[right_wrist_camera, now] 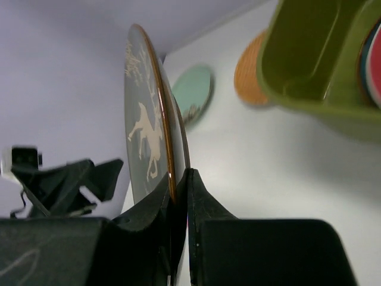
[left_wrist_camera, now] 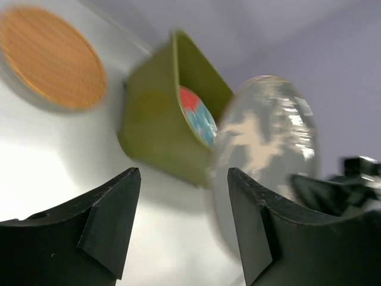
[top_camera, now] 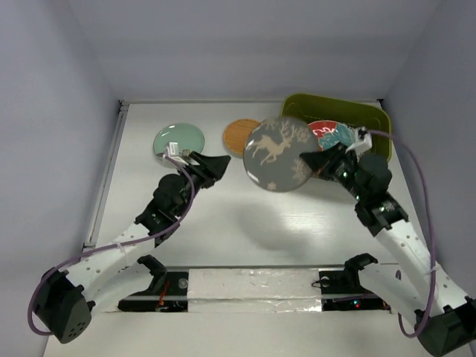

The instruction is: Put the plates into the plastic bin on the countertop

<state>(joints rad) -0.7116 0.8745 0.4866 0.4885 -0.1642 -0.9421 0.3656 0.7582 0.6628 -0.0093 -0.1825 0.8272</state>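
The red-and-teal plate in the bin lies outward and below my right gripper, which needs to go outward, then down over it, and release the silver-grey plate's rim.
A silver-grey plate with deer (top_camera: 277,152) hangs tilted above the countertop (top_camera: 245,230), just left of the olive-green plastic bin (top_camera: 335,104). My right gripper (top_camera: 309,163) is shut on the plate's right rim; in the right wrist view the rim (right_wrist_camera: 143,119) sits pinched between the gripper's (right_wrist_camera: 180,179) jaws. My left gripper (top_camera: 222,165) stands open a little left of the plate, holding nothing; its wrist view shows the gripper (left_wrist_camera: 181,173) with bare countertop between the fingers and the plate (left_wrist_camera: 268,137) off to the right. A red-and-teal plate (top_camera: 331,134) lies in the bin.
An orange woven-look plate (top_camera: 239,137) lies on the countertop left of the bin, partly behind the raised plate. A mint green plate (top_camera: 178,140) lies further left, near my left wrist. The bin (left_wrist_camera: 155,131) stands at the back right corner.
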